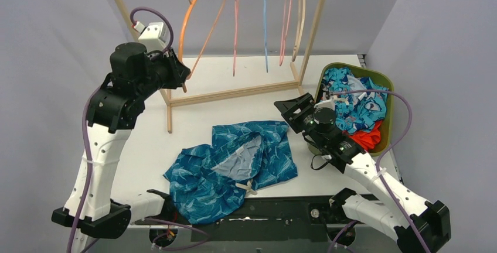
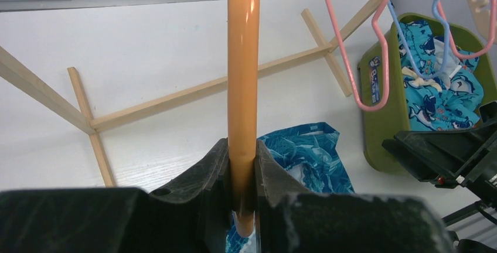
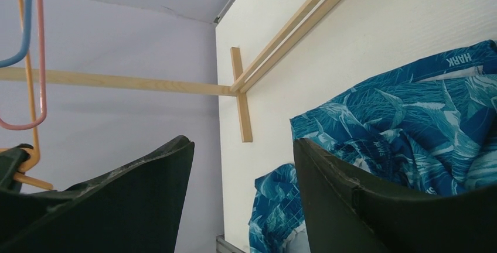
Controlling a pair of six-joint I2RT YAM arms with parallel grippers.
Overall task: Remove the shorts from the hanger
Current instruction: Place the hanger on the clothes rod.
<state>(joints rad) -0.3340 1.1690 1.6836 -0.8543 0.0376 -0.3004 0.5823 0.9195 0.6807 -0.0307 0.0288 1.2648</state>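
Observation:
The orange hanger (image 1: 202, 21) is already bare, so my left gripper needs to ease outward toward the rack's rod next and release the hanger's bar.
The teal leaf-print shorts (image 1: 231, 162) lie crumpled on the table near the front edge; they also show in the left wrist view (image 2: 310, 156) and the right wrist view (image 3: 404, 118). My left gripper (image 1: 183, 77) is shut on the bare orange hanger (image 1: 202, 21), which hangs from the rack's rod; the wrist view shows its bar (image 2: 243, 89) clamped between the jaws. My right gripper (image 1: 292, 109) is open and empty, just right of the shorts. Turquoise cartoon-print shorts (image 1: 354, 103) and orange-red shorts (image 1: 368, 137) lie in the green bin (image 1: 387, 89).
A wooden rack (image 1: 234, 92) stands at the back of the table with pink (image 1: 237, 24), blue (image 1: 265, 24) and beige (image 1: 301, 13) bare hangers on its rod. The bin sits at the right edge. Grey walls close in on both sides.

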